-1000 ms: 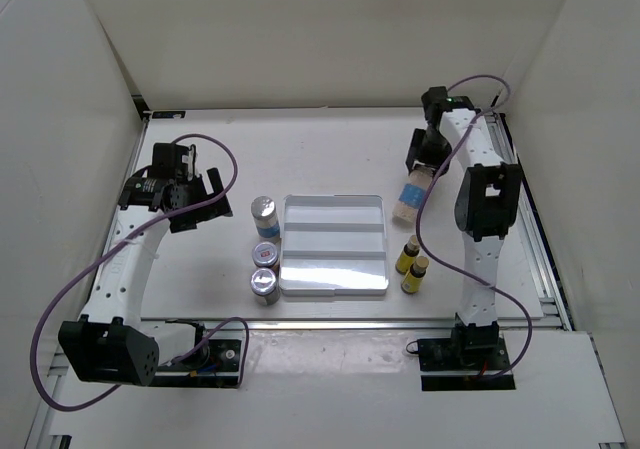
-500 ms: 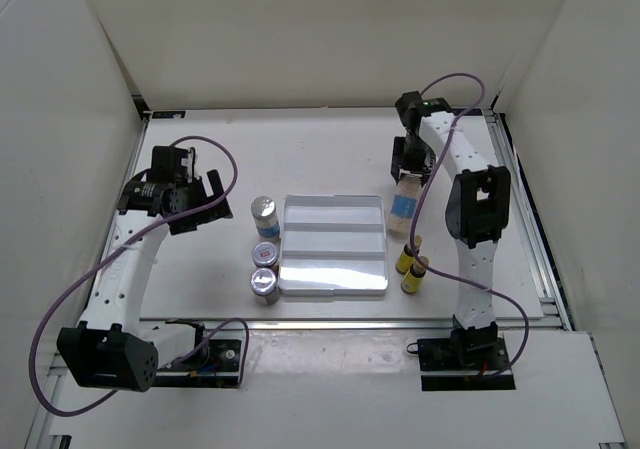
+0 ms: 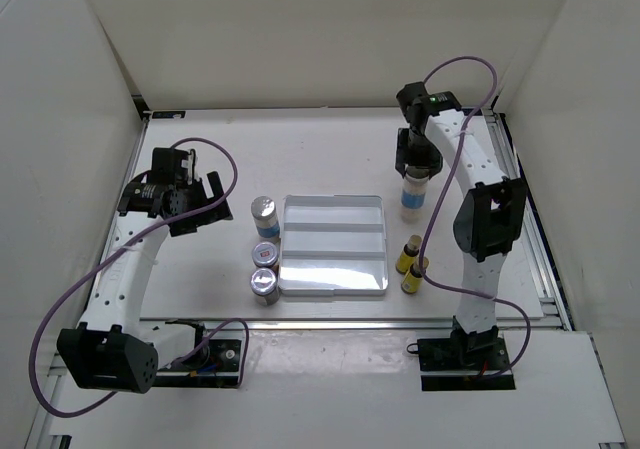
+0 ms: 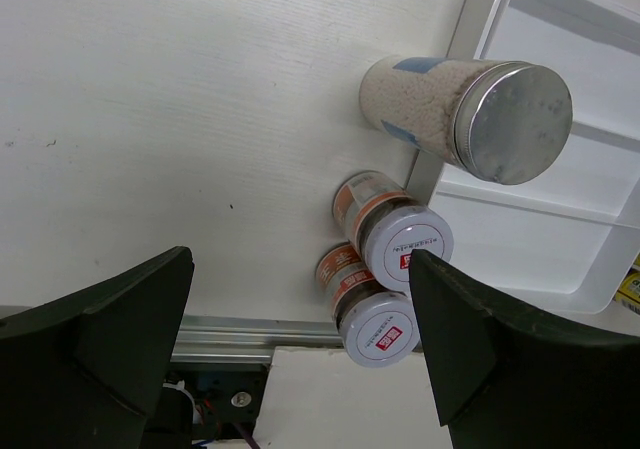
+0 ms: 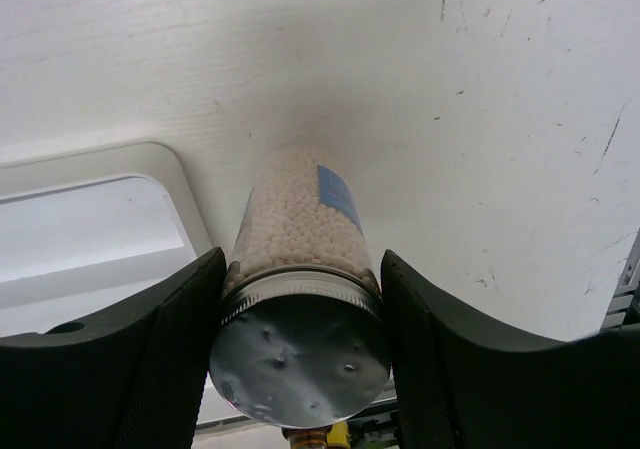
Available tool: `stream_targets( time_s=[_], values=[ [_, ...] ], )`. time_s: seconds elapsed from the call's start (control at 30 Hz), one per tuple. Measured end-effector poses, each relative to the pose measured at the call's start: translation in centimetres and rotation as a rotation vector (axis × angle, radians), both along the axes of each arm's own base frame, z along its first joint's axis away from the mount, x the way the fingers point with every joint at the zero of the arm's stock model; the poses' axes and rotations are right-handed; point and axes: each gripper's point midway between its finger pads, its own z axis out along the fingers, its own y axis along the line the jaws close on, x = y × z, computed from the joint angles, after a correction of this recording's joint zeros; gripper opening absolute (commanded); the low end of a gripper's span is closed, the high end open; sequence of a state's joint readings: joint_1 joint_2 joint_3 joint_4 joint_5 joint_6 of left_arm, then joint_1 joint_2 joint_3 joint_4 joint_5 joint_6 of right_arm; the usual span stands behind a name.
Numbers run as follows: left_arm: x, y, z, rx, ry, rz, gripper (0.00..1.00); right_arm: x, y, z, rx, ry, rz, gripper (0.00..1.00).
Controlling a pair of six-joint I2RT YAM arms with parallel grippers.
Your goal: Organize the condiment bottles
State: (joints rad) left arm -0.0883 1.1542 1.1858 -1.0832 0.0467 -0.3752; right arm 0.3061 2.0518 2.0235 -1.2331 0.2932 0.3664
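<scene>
I need to move my right gripper left in the top view next, over the tray's closest far corner (image 3: 365,213) (image 5: 132,221), and then lower it to release the bottle of white beads, because that corner is empty.
My right gripper (image 3: 415,167) is shut on a tall silver-capped bottle (image 3: 412,198) of white beads with a blue-white label, upright just right of the white tray (image 3: 333,244); in the right wrist view its fingers (image 5: 170,359) clamp the cap (image 5: 300,359). The second tall bottle (image 3: 263,214) stands left of the tray, with two short reddish-labelled jars (image 3: 265,254) (image 3: 264,284) in front of it. The left wrist view shows that bottle (image 4: 465,119) and both jars (image 4: 395,234) (image 4: 370,314). Two slim yellow bottles (image 3: 406,255) (image 3: 414,274) stand right of the tray. My left gripper (image 3: 205,207) is open and empty.
The white ridged tray has nothing in it. White walls enclose the table on three sides. A metal rail (image 3: 540,269) runs along the right edge. Purple cables loop from both arms.
My right gripper has lifted the tall bottle, first tilted and leaning toward the tray, and now holds it upright just right of the tray's far corner. The left arm has not moved.
</scene>
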Motion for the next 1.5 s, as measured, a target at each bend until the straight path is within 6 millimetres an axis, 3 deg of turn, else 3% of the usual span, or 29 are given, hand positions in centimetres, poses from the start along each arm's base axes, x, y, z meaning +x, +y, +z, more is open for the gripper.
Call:
stream_targets(
  time_s=[0.3, 0.53, 0.67, 0.9, 1.07, 1.27, 1.4, 1.47, 1.5],
  values=[
    [-0.2, -0.1, -0.2, -0.005, 0.006, -0.003, 1.0, -1.3, 0.5, -0.5, -0.022, 0.036, 0.023, 0.0],
    [-0.4, -0.3, -0.4, -0.011, 0.012, -0.009, 1.0, -0.4, 2.1, 2.0, -0.019, -0.042, 0.085, 0.0],
    [-0.4, -0.5, -0.4, -0.014, 0.012, -0.017, 1.0, -0.4, 4.8, 3.8, 0.014, -0.108, 0.156, 0.0],
    [-0.6, -0.5, -0.5, -0.015, 0.009, -0.017, 1.0, -2.3, 11.8, 5.4, 0.082, -0.156, 0.364, 0.0],
    [-0.7, -1.0, -0.5, -0.015, 0.01, -0.038, 1.0, -3.3, 13.8, 4.5, 0.123, -0.128, 0.421, 0.0],
    [-0.9, -1.8, -0.5, -0.021, 0.011, -0.073, 1.0, -2.6, 13.5, 1.1, 0.09, -0.078, 0.417, 0.0],
    [-1.0, -2.1, -0.4, -0.033, 0.012, -0.082, 1.0, -3.6, 12.7, -2.2, 0.057, -0.007, 0.416, 0.0],
    [-1.0, -2.2, -0.4, -0.036, 0.012, -0.083, 1.0, -3.9, 12.6, -2.1, 0.056, -0.012, 0.417, 0.0],
    [-1.0, -2.2, -0.4, -0.036, 0.012, -0.083, 1.0, -3.9, 12.5, -2.2, 0.053, -0.017, 0.416, 0.08]
  ],
)
